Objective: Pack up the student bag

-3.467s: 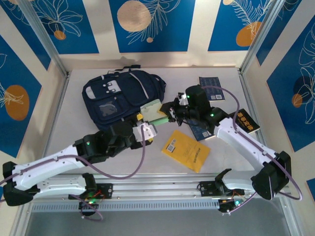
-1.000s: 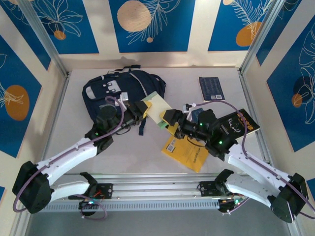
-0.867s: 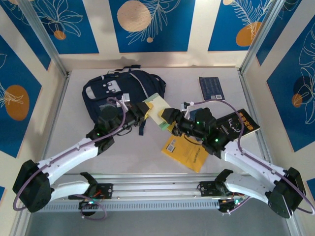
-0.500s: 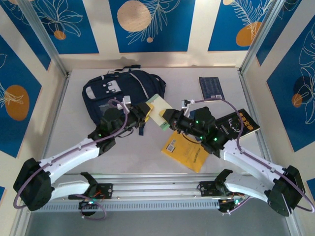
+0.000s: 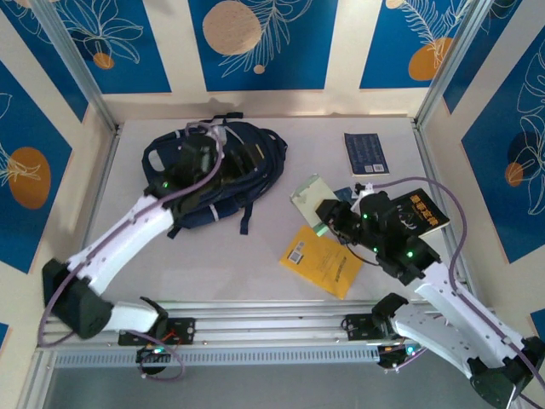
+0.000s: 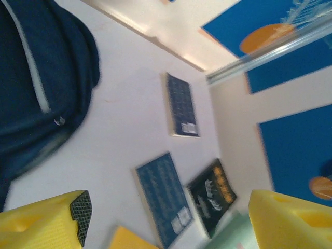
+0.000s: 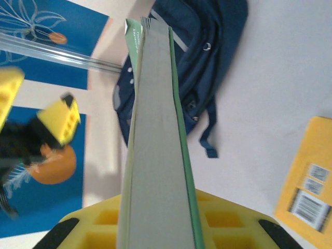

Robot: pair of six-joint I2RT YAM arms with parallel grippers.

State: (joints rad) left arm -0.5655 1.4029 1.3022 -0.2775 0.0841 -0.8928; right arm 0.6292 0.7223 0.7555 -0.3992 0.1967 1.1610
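Note:
My right gripper holds the book. The left gripper moves outward and down next, tilting its open fingers onto the bag's pale stripe [image 5: 232, 138] [image 6: 34, 70] below it.
The student bag [image 5: 243, 166] lies at the back left of the table, navy with pale stripes; it also shows in the left wrist view [image 6: 31, 78] and in the right wrist view [image 7: 197, 52]. My left gripper [image 5: 213, 158] hovers over the bag. Its yellow fingers [image 6: 46, 223] stand wide open with nothing between them. My right gripper [image 5: 324, 220] is to the right of the bag, shut on a pale green book [image 5: 308, 196]. The book [image 7: 155, 135] sticks up edge-on from the yellow pads [image 7: 228, 223].
A yellow book [image 5: 324, 260] lies at mid-front. A black book with orange lettering [image 5: 423, 209] is at the right, a dark blue one [image 5: 364, 153] at the back right, a blue one [image 6: 166, 197] between them. Frame posts and walls ring the table.
My left gripper let go of the green book, opened and swung back over the bag. My right gripper shut on the book and carried it right, away from the bag.

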